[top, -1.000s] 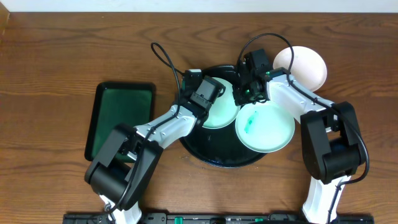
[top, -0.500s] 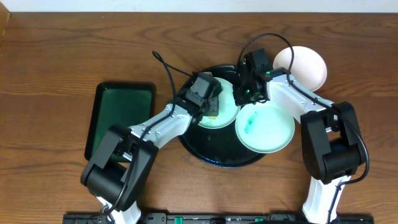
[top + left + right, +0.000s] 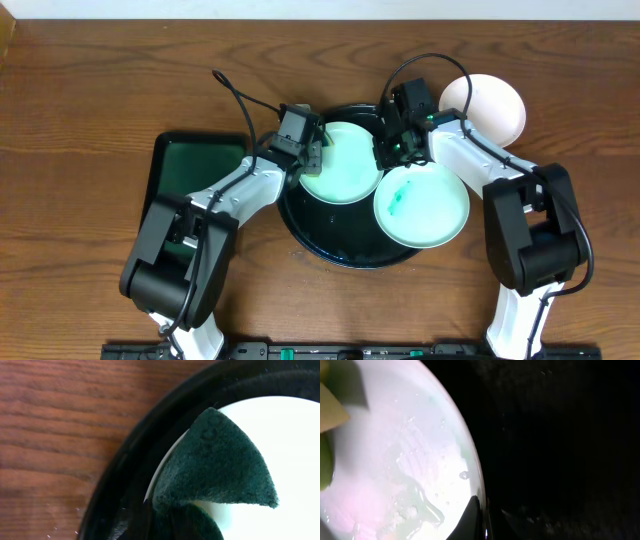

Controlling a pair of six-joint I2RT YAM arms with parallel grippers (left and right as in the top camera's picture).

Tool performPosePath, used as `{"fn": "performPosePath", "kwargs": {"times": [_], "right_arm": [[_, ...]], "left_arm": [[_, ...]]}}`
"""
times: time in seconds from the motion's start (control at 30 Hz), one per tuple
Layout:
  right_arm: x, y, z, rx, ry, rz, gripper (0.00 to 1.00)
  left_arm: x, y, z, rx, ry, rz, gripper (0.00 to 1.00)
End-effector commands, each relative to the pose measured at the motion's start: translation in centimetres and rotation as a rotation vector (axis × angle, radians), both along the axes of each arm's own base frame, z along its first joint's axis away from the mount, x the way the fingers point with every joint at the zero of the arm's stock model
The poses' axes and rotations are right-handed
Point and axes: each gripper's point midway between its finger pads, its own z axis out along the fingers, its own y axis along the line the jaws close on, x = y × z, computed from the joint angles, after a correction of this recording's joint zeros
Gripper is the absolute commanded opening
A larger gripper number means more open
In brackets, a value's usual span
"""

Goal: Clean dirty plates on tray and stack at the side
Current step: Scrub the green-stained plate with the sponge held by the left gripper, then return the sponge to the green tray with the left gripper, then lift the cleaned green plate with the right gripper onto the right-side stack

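The third plate (image 3: pixel 495 110) lies bare beyond the tray. My right gripper will lift the back plate (image 3: pixel 345 165), carry it over the third plate, lower it and release it.
The black tray (image 3: pixel 300 225) holds two plates. My left gripper (image 3: pixel 311 157) is shut on a dark green sponge (image 3: pixel 215 465) at the left rim of the back plate (image 3: pixel 345 165). My right gripper (image 3: pixel 392 152) is shut on that plate's right rim; in the right wrist view one dark finger (image 3: pixel 474 517) lies over the wet plate (image 3: pixel 395 460). The front plate (image 3: pixel 430 210) bears a green smear and lies at the tray's right. A third plate (image 3: pixel 490 105) sits on the table beyond the tray, at the back right.
A dark green rectangular tray (image 3: pixel 195 190) lies on the wooden table left of the black tray. Both arms reach in over the black tray from the front, and their cables arch above it.
My left gripper has dragged the sponge from the middle of the back plate leftward to its left rim. The right gripper has stayed on the plate's right rim.
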Motion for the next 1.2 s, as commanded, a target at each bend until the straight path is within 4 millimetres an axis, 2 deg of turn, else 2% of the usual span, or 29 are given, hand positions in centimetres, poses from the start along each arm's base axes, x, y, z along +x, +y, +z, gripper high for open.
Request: {"fn": "performPosePath", "kwargs": {"times": [0.0,0.1,0.17,0.23,0.37,0.5,0.63,0.73,0.83,0.9,1.0,1.1,1.17], "right_arm": [[-0.4,-1.0,-1.2,-0.051,0.023,-0.007,0.01],[-0.2,-0.9,-1.1,-0.047,0.014,-0.007,0.01],[-0.1,-0.4,-0.7,-0.018,0.008,0.001,0.01],[0.2,0.5,0.1,0.029,-0.009,0.015,0.01],[0.9,0.9,2.6,0.051,-0.076,0.031,0.01],[1.6,0.5,6.1,-0.008,-0.209,0.105,0.01],[2.7,-1.4,10.3,-0.243,-0.397,0.128,0.01],[2.8,-2.5,14.3,-0.464,-0.547,0.150,0.01],[2.4,-2.1,18.4,-0.656,-0.689,0.202,0.01],[1.8,-1.2,21.1,-0.771,-0.780,0.240,0.01],[0.7,0.5,24.2,-0.931,-0.879,0.321,0.01],[-0.5,2.2,26.4,-1.108,-0.940,0.422,0.01],[-1.3,3.5,27.1,-1.187,-0.962,0.501,0.01]], "left_arm": [[1.2,4.2,0.8,0.109,-0.050,0.090,0.07],[1.4,1.4,4.4,-0.065,-0.098,0.026,0.07],[1.4,-0.2,7.8,-0.191,-0.149,-0.010,0.07],[1.3,-1.0,11.8,-0.287,-0.215,-0.041,0.07],[0.7,0.9,17.9,-0.333,-0.341,-0.015,0.07],[-0.6,5.4,22.0,-0.330,-0.414,0.070,0.07],[-2.0,11.5,23.1,-0.298,-0.420,0.215,0.07],[-3.1,16.1,22.2,-0.267,-0.378,0.341,0.07],[-4.1,19.5,20.9,-0.265,-0.326,0.461,0.07],[-4.5,21.3,20.3,-0.258,-0.309,0.515,0.07],[-4.8,22.8,20.1,-0.263,-0.306,0.567,0.07],[-4.9,23.3,20.1,-0.261,-0.308,0.581,0.07],[-4.9,23.3,20.1,-0.261,-0.307,0.580,0.08]]}}
